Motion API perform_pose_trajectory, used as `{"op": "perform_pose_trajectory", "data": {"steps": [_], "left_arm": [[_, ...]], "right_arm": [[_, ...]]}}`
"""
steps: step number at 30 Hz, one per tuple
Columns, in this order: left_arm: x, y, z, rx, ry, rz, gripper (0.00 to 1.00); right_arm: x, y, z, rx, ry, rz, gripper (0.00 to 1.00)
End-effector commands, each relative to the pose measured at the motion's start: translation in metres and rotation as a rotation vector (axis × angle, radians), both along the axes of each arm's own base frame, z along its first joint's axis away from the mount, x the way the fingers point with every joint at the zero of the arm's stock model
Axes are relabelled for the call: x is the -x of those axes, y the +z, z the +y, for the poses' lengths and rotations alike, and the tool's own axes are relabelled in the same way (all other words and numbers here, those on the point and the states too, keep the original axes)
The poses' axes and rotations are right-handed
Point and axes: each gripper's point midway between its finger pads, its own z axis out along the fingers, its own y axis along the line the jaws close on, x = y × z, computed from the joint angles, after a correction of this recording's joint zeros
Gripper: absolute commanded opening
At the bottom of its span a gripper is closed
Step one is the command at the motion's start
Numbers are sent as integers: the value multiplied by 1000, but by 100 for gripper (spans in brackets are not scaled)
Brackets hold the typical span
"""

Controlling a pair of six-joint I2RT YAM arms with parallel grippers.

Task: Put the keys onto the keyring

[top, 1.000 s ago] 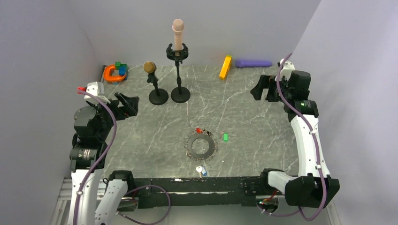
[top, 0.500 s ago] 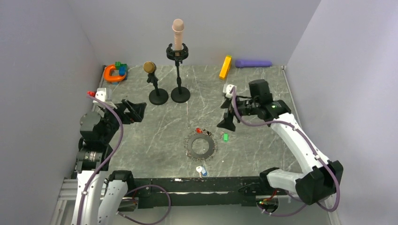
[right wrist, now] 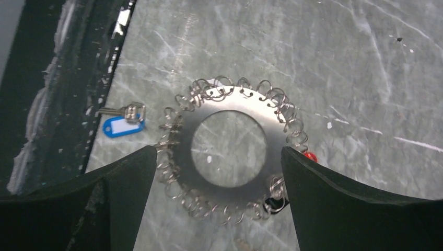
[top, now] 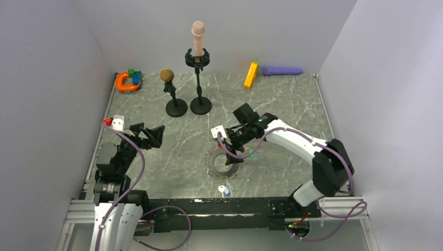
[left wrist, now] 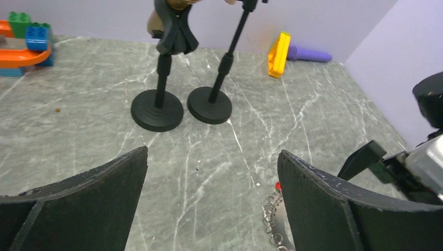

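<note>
Next, my right gripper goes down and to the left in the top view, since the wire loop on the keyring's rim (top: 209, 156) (right wrist: 264, 87) lies below it on that side.
The keyring (top: 215, 168) lies flat at the table's middle front, a grey metal disc with a wide hole and small wire loops all round its rim (right wrist: 235, 99). My right gripper (top: 230, 150) hovers open directly over it, its fingers straddling the ring (right wrist: 219, 150). The red key (right wrist: 311, 156) shows as a red dot at the ring's edge by my right finger, and again in the left wrist view (left wrist: 278, 185). The green key (top: 252, 152) peeks out just right of the gripper. My left gripper (top: 151, 135) hangs open and empty over bare table at the left (left wrist: 212, 151).
A key with a blue tag (top: 223, 190) lies near the front edge (right wrist: 123, 125). Two microphone stands with round black bases (top: 176, 108) (top: 200, 106) stand at the back. A yellow block (top: 251, 75), a purple object (top: 282, 70) and an orange curved toy track piece with bricks (top: 127, 81) line the back wall.
My right arm has swung in from the far right to a spot over the keyring, hiding the red key in the top view. The left arm has shifted slightly forward.
</note>
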Motion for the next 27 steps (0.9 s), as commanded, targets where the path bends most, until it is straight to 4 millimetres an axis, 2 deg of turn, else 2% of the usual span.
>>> {"op": "perform_pose_trajectory", "data": {"steps": [1, 4, 6, 18, 27], "left_arm": [[-1, 8, 20, 9, 121, -22, 98], [-1, 4, 22, 7, 132, -23, 99], [0, 1, 26, -2, 153, -6, 99], [4, -10, 31, -5, 182, 26, 99], [4, -12, 30, -9, 175, 33, 98]], "right_arm": [[-36, -3, 35, -32, 4, -91, 89], [-38, -19, 49, -2, -25, -4, 77], [-36, -31, 55, 14, -38, 24, 72], [-47, -68, 82, 55, -99, 90, 44], [-41, -81, 87, 70, -75, 89, 36]]}}
